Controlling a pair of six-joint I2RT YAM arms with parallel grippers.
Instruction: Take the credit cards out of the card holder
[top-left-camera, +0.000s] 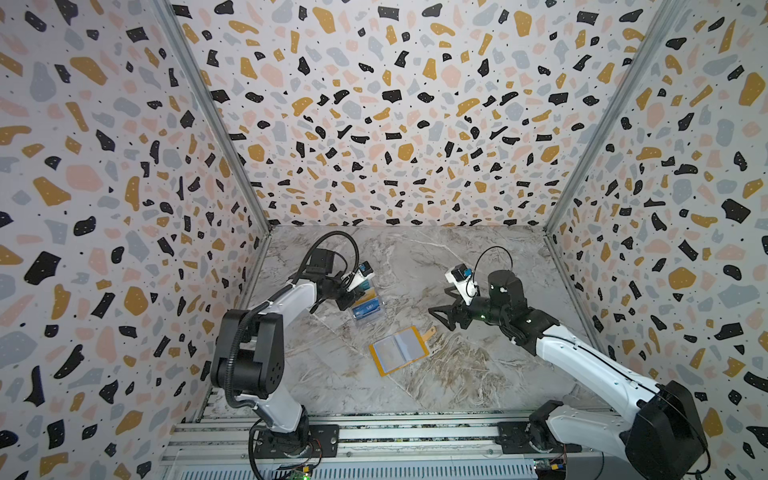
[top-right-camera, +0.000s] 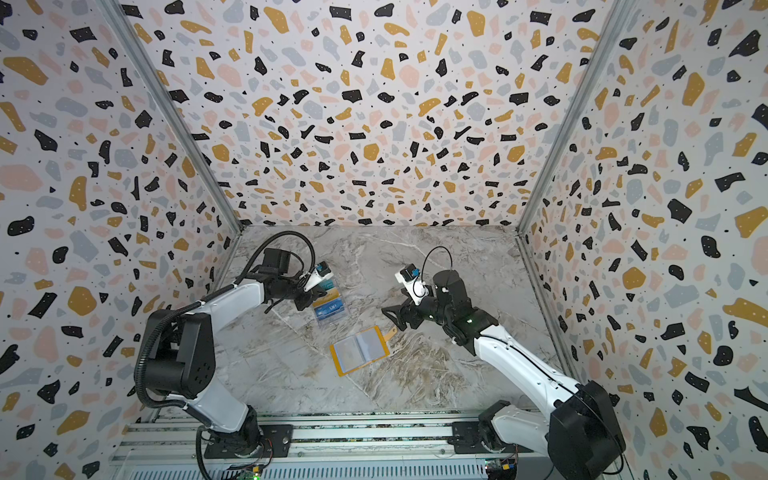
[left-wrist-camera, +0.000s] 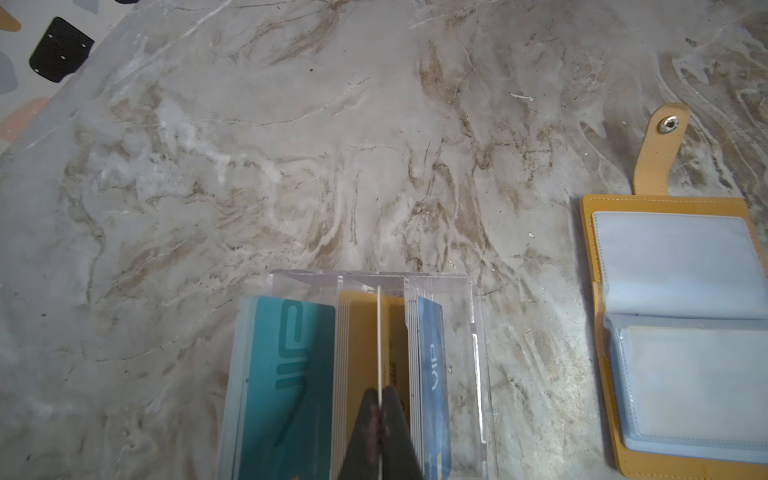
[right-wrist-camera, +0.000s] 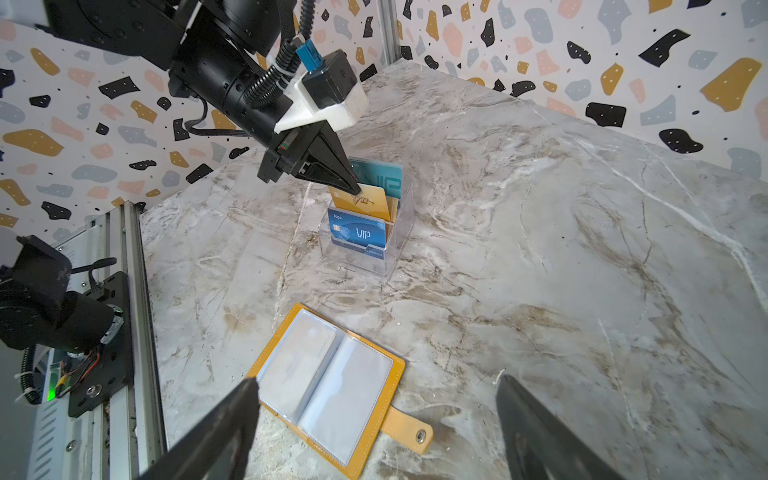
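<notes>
The gold card already hangs edge-on over its matching row, so my left gripper will next move down toward the stand's middle slot (top-left-camera: 367, 294) (left-wrist-camera: 364, 340) and let go of the card's top edge.
A clear acrylic stand (top-left-camera: 369, 316) (right-wrist-camera: 399, 249) holds upright credit cards in three rows: teal (left-wrist-camera: 291, 374), gold (right-wrist-camera: 370, 201) and blue (left-wrist-camera: 432, 365) (right-wrist-camera: 359, 232), lettered "VIP". My left gripper (left-wrist-camera: 379, 392) (top-left-camera: 351, 298) is shut on the top edge of one gold card (left-wrist-camera: 379, 332), seen edge-on over the middle row. The card holder (top-left-camera: 399, 350) (top-right-camera: 359, 350) (right-wrist-camera: 328, 382), a yellow folding wallet with clear sleeves, lies open and flat, strap out. My right gripper (right-wrist-camera: 376, 382) (top-left-camera: 438, 301) hovers open above and right of it, holding nothing.
The marble table (top-left-camera: 457, 374) is boxed in by terrazzo-patterned walls on three sides. An aluminium rail (top-left-camera: 374, 432) with both arm bases runs along the front edge. The stand sits just behind and left of the wallet.
</notes>
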